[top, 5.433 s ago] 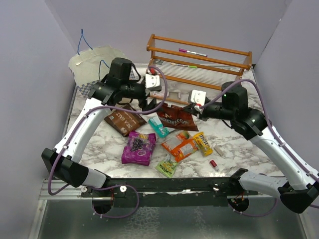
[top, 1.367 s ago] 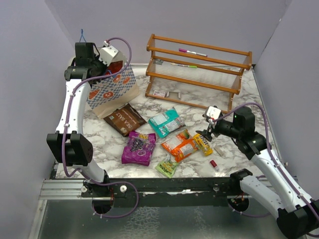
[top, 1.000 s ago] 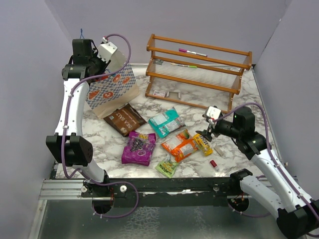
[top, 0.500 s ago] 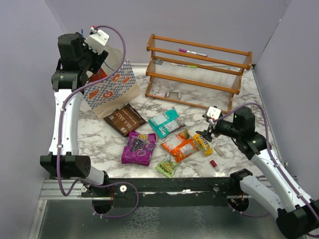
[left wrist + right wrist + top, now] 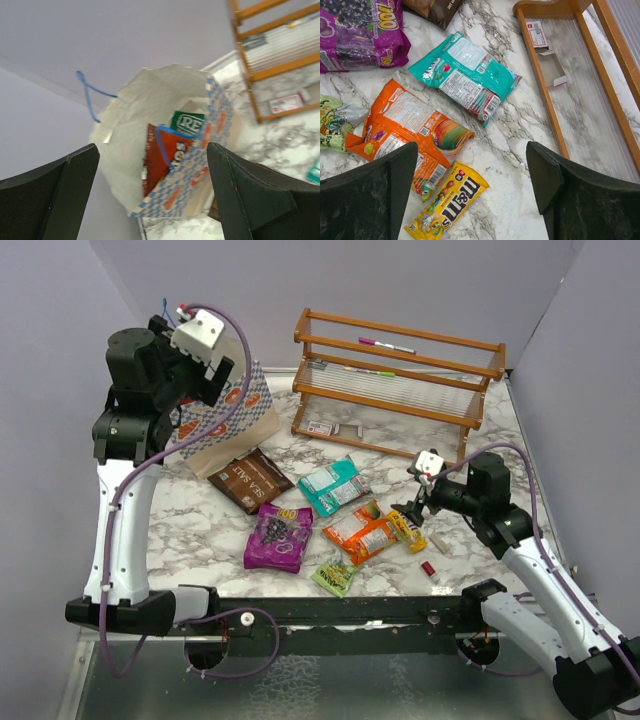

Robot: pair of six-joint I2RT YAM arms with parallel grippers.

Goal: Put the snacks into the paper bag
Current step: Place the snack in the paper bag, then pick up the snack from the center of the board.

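I should move my empty left gripper down and back next, from above the bag (image 5: 238, 418) onto the brown packet's half (image 5: 267, 476) by the teal packet, because the brown packet is the closest.
The paper bag (image 5: 212, 150), blue-checked with a cream inside, stands open below my left gripper (image 5: 152, 200). A red packet (image 5: 162, 155) and a green packet (image 5: 187, 122) sit inside it. That gripper (image 5: 193, 392) hangs open above the bag (image 5: 238, 418) with nothing between its fingers. My right gripper (image 5: 472, 200) is open just above the yellow packet (image 5: 447, 207), apart from it. Around it lie the orange (image 5: 405, 135), teal (image 5: 465, 77), purple (image 5: 360, 30), light-green (image 5: 332, 127) and brown (image 5: 250, 478) packets. In the top view the right gripper (image 5: 412, 510) hovers by the yellow packet (image 5: 407, 528).
A wooden rack (image 5: 400, 375) stands at the back of the marble table. A tiny red cylinder (image 5: 428, 568) and a small beige stick (image 5: 438, 543) lie near the yellow packet. Purple walls close in on both sides.
My left gripper has opened and lifted up and back from the bag's mouth, leaving the red packet inside. The right arm has moved lower and opened its gripper.
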